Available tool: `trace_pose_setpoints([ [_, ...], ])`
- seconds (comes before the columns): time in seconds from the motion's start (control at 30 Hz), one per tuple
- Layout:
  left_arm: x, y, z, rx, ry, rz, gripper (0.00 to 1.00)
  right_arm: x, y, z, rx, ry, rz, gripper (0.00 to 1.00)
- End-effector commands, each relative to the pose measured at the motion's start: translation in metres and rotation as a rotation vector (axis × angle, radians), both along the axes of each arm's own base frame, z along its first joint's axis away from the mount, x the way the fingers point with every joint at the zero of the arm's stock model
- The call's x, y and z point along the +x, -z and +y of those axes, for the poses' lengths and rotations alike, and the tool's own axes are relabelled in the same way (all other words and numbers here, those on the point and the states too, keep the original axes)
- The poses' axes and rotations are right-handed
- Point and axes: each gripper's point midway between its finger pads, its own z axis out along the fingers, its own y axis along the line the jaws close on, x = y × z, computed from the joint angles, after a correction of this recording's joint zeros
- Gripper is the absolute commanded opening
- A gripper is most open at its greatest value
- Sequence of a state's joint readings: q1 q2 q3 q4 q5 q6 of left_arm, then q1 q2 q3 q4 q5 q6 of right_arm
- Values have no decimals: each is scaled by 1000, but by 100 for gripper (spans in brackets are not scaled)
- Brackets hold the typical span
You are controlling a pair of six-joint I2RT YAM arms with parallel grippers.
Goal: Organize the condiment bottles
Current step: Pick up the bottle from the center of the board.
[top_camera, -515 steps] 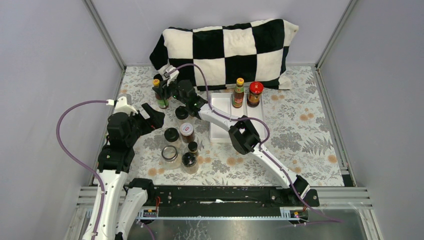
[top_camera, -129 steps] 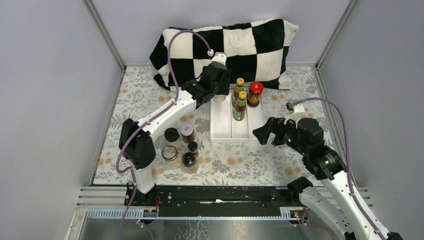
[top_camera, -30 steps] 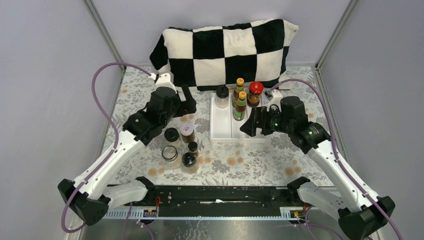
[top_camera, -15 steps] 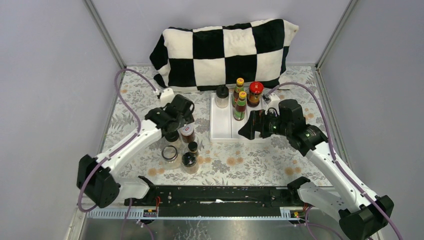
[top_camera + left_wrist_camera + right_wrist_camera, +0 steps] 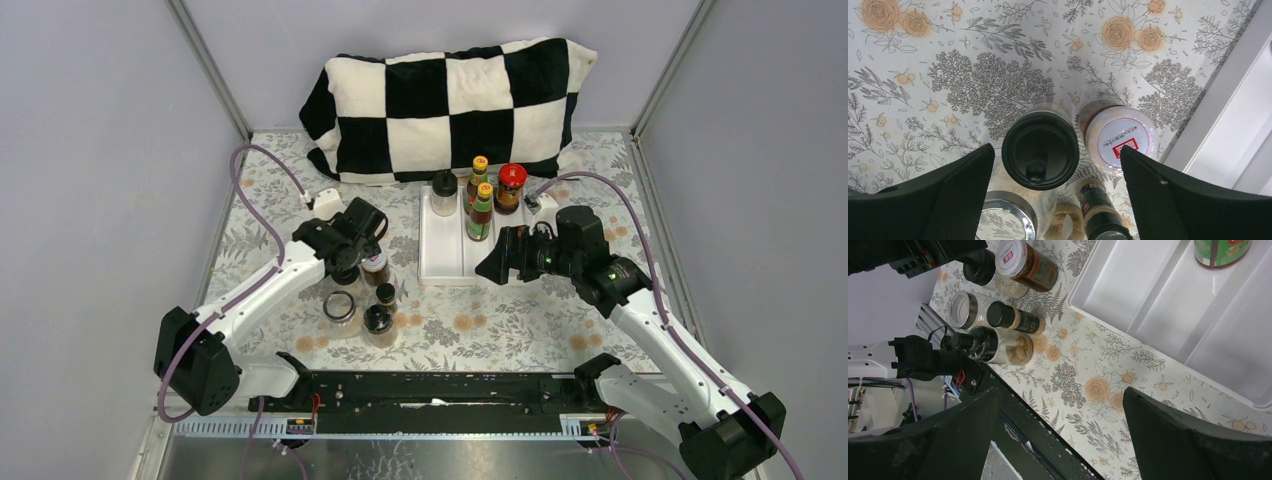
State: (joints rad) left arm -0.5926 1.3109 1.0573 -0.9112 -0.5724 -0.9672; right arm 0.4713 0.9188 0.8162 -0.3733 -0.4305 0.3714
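I need to lower my left gripper around the black cap of the spice jar below next and ease it away from the white-lidded jar (image 5: 374, 264) before it closes, because one finger hangs over that jar's white lid.
My left gripper (image 5: 347, 256) (image 5: 1056, 148) hangs open directly over a black-capped spice jar (image 5: 1040, 149), one finger on either side and not touching it. Beside that jar stand a white-lidded jar (image 5: 1120, 140) (image 5: 374, 264), a squat clear glass jar (image 5: 339, 307) (image 5: 1005, 221), a small dark bottle (image 5: 385, 293) and another black-capped jar (image 5: 378, 320). In the white tray (image 5: 443, 250) (image 5: 1148, 300) stand two yellow-capped sauce bottles (image 5: 480, 175) (image 5: 484, 206), a red-lidded jar (image 5: 511, 185) and a black-capped jar (image 5: 443, 190). My right gripper (image 5: 490, 267) (image 5: 1060, 390) is open and empty over the tray's near right corner.
A black-and-white checked pillow (image 5: 450, 95) lies along the back wall. Grey walls close in both sides. The black base rail (image 5: 440, 385) runs along the table's near edge. Flowered cloth (image 5: 590, 280) covers the table.
My left arm has swung from the back of the table down over the loose jars and now straddles the black-capped one. The right gripper has moved far to the right. The left stays open and the right has opened.
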Motion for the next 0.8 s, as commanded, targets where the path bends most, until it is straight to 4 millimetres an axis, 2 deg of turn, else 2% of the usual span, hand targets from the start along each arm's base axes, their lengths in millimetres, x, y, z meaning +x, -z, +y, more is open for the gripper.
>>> trace_pose_setpoints([
  [0.0,-13,8,13,15,-43,17,99,-1,-13,7,50,-20,-34,100],
  [0.1,-17,14,18,27,-56,27,99,-2,-10,8,57,-20,-30,100],
  [0.47,-15,32,10,2,-45,50,98,-5,-4,8,61,-23,-21,96],
  [0.77,-19,40,12,0,-61,57,90,-6,5,8,59,-24,-12,96],
])
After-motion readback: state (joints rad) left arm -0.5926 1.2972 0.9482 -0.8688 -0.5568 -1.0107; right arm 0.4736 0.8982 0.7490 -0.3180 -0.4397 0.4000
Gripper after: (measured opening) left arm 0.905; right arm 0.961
